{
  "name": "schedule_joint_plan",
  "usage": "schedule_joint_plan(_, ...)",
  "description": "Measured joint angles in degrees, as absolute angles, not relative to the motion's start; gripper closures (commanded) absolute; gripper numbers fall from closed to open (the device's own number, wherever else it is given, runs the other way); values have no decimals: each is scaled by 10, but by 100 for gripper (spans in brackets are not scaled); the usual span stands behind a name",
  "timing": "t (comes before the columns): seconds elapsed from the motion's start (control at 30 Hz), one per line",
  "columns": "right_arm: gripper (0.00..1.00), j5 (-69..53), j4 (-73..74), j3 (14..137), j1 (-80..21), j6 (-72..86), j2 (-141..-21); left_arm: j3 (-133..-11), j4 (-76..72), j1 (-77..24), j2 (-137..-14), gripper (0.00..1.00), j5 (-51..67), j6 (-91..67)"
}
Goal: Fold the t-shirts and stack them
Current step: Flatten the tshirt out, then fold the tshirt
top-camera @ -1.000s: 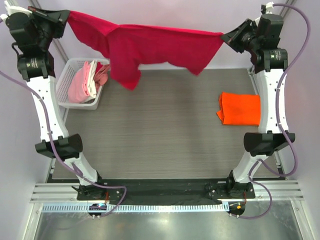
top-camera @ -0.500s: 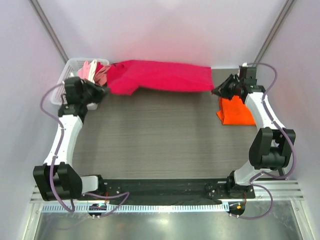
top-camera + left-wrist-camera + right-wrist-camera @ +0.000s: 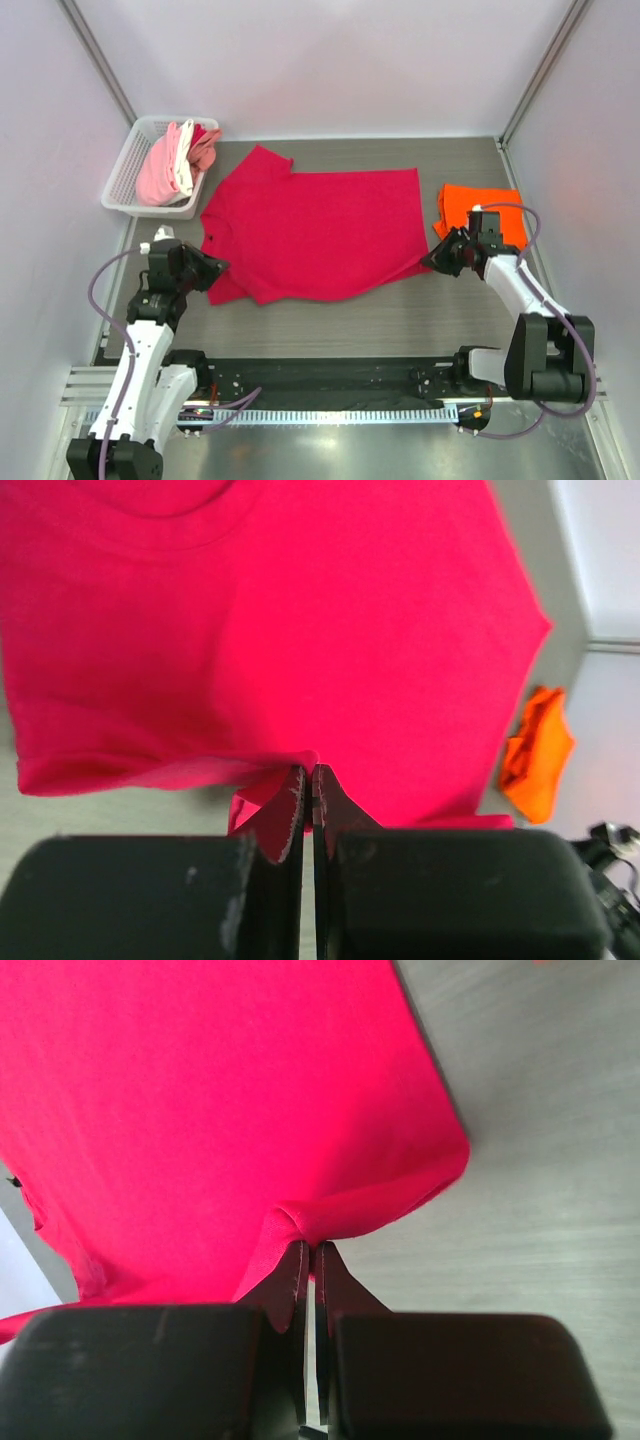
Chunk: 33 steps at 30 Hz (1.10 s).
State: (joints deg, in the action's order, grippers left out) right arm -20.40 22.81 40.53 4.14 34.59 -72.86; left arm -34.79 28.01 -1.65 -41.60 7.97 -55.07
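Observation:
The t-shirt's near edge has both grippers on it. My right gripper will next move outward and release the t-shirt's corner on top of the flat hem side, which is outward of that gripper.
The crimson t-shirt (image 3: 315, 230) lies spread flat on the table, collar toward the left. My left gripper (image 3: 212, 270) is shut on its near left edge, where the cloth bunches between the fingertips in the left wrist view (image 3: 308, 772). My right gripper (image 3: 436, 258) is shut on its near right corner, pinched in the right wrist view (image 3: 310, 1246). The folded orange t-shirt (image 3: 482, 210) lies at the right, just beyond my right arm; it also shows in the left wrist view (image 3: 535, 752). Pink and white shirts (image 3: 172, 165) sit in the basket.
A white mesh basket (image 3: 122, 172) stands at the back left corner of the table. Frame posts and walls close in the back and both sides. Bare grey tabletop (image 3: 400, 310) runs along the near edge in front of the shirt.
Both arms swung down from high at the back toward the near side, carrying the crimson shirt from hanging in the air to lying spread flat on the table.

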Motion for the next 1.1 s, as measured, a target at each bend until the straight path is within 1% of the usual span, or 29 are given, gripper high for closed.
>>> schedule_joint_plan(0.2, 99, -192, 238, 350, 41, 346, -649, -307, 327, -18, -387, 100, 69, -551)
schedule_joint_plan(0.37, 99, -170, 246, 349, 41, 341, -642, -318, 335, -18, -394, 100, 56, -550)
schedule_joint_plan(0.6, 99, -153, 249, 386, 41, 333, -710, -401, 326, -18, -477, 100, 46, -533)
schedule_joint_plan(0.9, 99, -146, 232, 458, 41, 333, -793, -463, 252, -18, -611, 100, 40, -516)
schedule_joint_plan(1.1, 99, -147, 202, 507, 35, 345, -868, -505, 215, -18, -698, 100, 41, -517)
